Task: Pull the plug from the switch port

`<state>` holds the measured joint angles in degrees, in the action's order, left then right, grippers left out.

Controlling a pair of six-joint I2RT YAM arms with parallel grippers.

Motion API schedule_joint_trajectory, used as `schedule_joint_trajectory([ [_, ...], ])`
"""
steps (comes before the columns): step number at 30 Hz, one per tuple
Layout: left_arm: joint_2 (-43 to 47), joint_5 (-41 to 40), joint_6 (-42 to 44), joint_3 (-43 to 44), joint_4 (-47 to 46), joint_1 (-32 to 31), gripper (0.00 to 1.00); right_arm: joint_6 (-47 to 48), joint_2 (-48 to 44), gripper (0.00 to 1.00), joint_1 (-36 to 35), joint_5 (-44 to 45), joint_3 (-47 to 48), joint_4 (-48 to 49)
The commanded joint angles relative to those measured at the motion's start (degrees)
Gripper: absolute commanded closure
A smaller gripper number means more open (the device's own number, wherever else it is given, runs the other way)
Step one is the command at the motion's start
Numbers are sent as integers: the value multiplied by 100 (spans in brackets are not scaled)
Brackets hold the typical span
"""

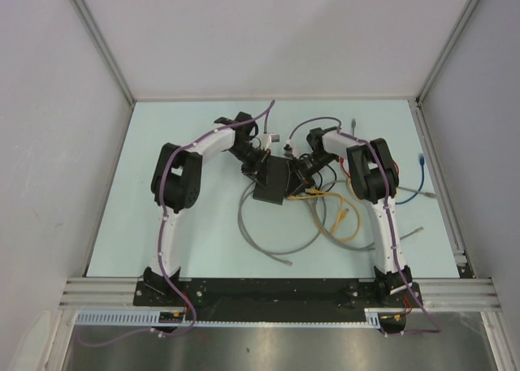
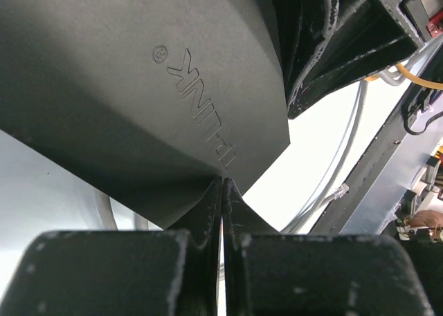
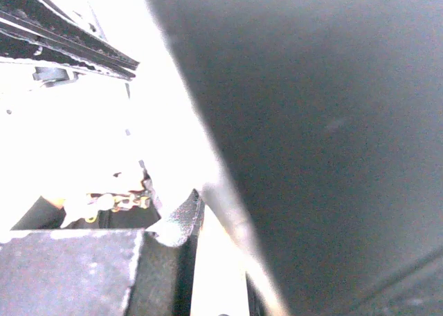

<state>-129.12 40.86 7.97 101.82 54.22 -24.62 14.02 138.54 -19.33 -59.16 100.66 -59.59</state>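
My right gripper pulls up, outward and to the right in the top view next and releases the yellow plug there, since clear tabletop shows near the far wall (image 1: 375, 127).
The switch (image 1: 272, 184) is a flat black box in the middle of the table, between my two grippers. My left gripper (image 1: 260, 163) is at its far left corner. In the left wrist view the left gripper (image 2: 223, 182) is shut with nothing between its tips, which touch the edge of the switch (image 2: 138, 88). My right gripper (image 1: 302, 174) is at the switch's right side, where a yellow cable (image 1: 313, 194) reaches it. The plug itself is hidden. In the right wrist view the switch (image 3: 311, 122) fills the right, one finger (image 3: 181, 219) shows beside a glare-filled gap, and the other finger is hidden.
A grey cable (image 1: 252, 225) loops in front of the switch. The yellow cable coils at the right (image 1: 341, 217). A blue cable (image 1: 421, 164) lies by the right wall. A small white part of my left gripper shows behind the switch. White walls enclose the table on three sides.
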Motion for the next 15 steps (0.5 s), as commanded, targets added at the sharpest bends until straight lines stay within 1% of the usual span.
schedule_joint_trajectory([
  [1,-386,-1063,284,75,-623,36,100,30,77,94,-9,1988,-249,449],
  [3,-421,-1107,284,92,-614,36,100,188,85,94,70,1681,-231,352],
  [4,-421,-1124,284,118,-605,36,100,311,77,94,96,1392,-223,274],
  [6,-421,-1124,311,128,-588,36,100,399,-11,94,210,1258,-284,273],
  [7,-412,-1142,328,136,-588,36,100,478,-55,94,254,1049,-336,290],
  [10,-403,-1159,346,119,-561,36,100,628,-160,94,342,986,-442,229],
  [12,-403,-1203,363,119,-570,36,100,996,-230,93,430,731,-538,46],
  [13,-395,-1221,381,119,-561,36,100,1302,-283,92,456,191,-600,-69],
  [14,-403,-1221,381,119,-561,36,100,1705,-388,91,491,-85,-670,-209],
  [15,-403,-1221,381,119,-561,36,100,1918,-676,91,466,-148,-940,42],
])
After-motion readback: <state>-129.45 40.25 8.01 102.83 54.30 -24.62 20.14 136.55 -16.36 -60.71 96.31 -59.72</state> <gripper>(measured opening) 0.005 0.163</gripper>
